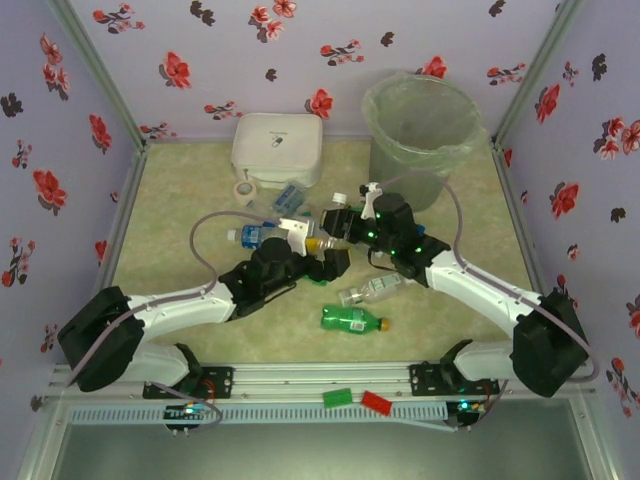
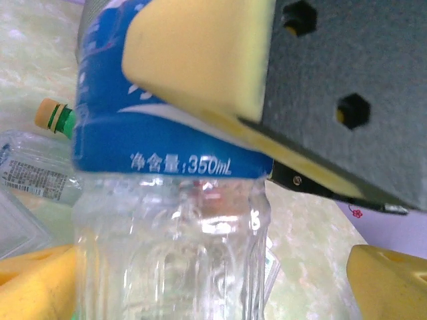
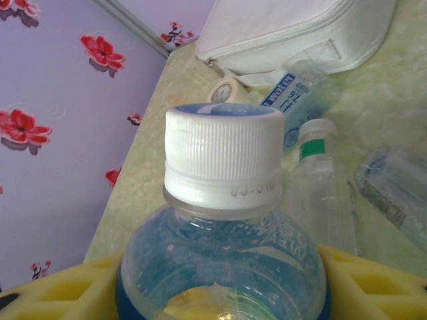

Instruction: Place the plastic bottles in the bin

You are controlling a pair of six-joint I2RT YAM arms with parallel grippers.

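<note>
The bin stands open, so I will next lift the white-capped bottle in my right gripper up and outward over the opening of the bin to let go of it.
A clear bottle with a blue label and a white cap is held between both grippers at mid-table. My right gripper is shut on its shoulder, yellow pads pressing both sides; one pad lies on the label. My left gripper stands open around the bottle's lower body: the left pad touches, the right pad is apart. Seen from above, the left gripper and right gripper meet. A green bottle and clear bottles lie loose. The bin stands far right.
A white rounded box sits at the back, with a tape roll and more bottles in front of it. A white-capped bottle with a blue label lies left of the grippers. Red and green blocks rest on the front rail.
</note>
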